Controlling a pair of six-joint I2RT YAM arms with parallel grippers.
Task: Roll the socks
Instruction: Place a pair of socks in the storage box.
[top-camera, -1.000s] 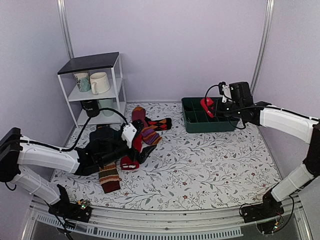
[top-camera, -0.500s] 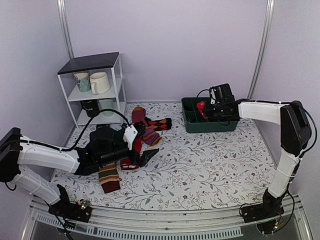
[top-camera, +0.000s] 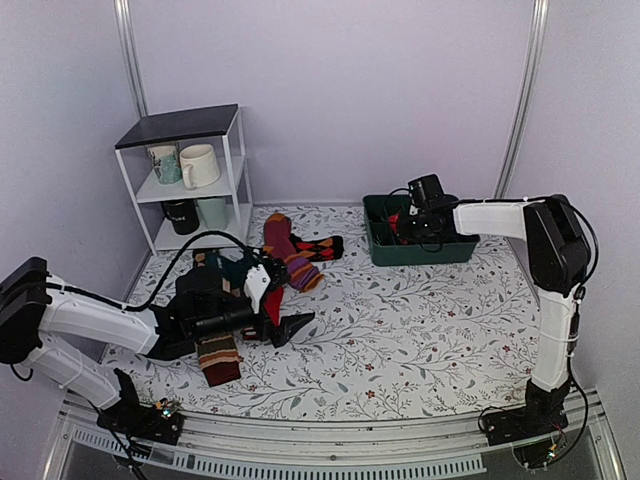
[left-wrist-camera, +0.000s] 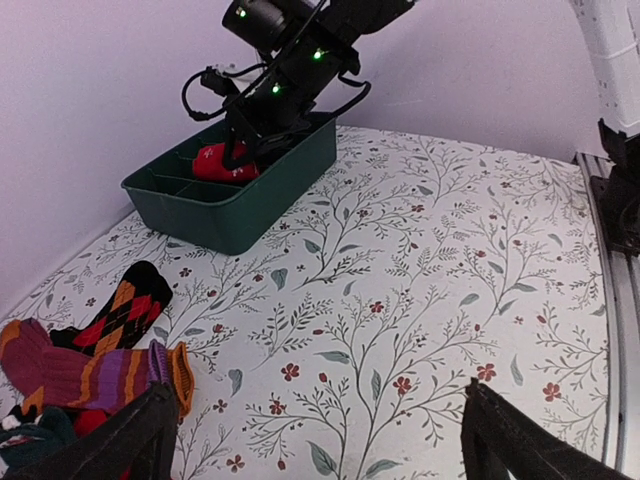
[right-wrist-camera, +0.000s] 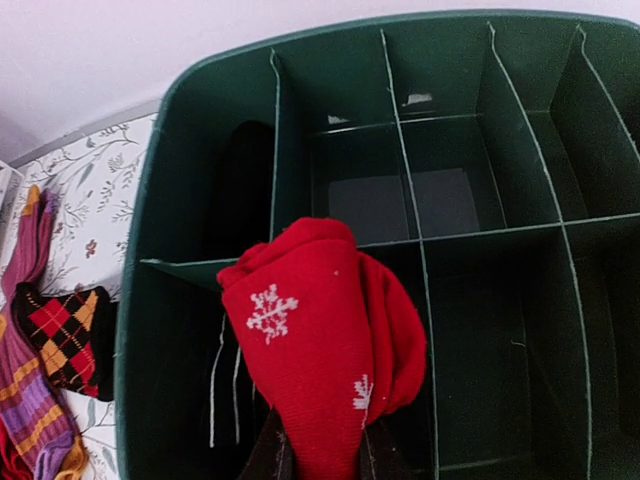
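I will next move my right gripper away from the end section of the bin and lower the red bundle into the section beside it, because black striped cloth fills that end of the bin.
The red socks are rolled into one bundle with white snowflakes (right-wrist-camera: 320, 340). My right gripper (right-wrist-camera: 320, 455) is shut on the bundle's lower end and holds it over a front-left compartment of the green divided bin (right-wrist-camera: 150, 300). From above, the right gripper (top-camera: 408, 222) and bundle (top-camera: 401, 224) sit inside the bin (top-camera: 420, 250) at the back right. The bundle also shows in the left wrist view (left-wrist-camera: 222, 162). My left gripper (top-camera: 283, 308) is open and empty above the patterned table, right of the sock pile; its fingers (left-wrist-camera: 120, 440) frame bare tablecloth.
A maroon sock with purple-orange stripes (top-camera: 290, 255) and an argyle sock (top-camera: 322, 245) lie at the back middle. A brown striped sock (top-camera: 218, 355) lies by the left arm. A white shelf with mugs (top-camera: 190, 170) stands at the back left.
My right gripper has swung left and down into the green bin with the red bundle. My left gripper has drawn back from the sock pile toward the near side.
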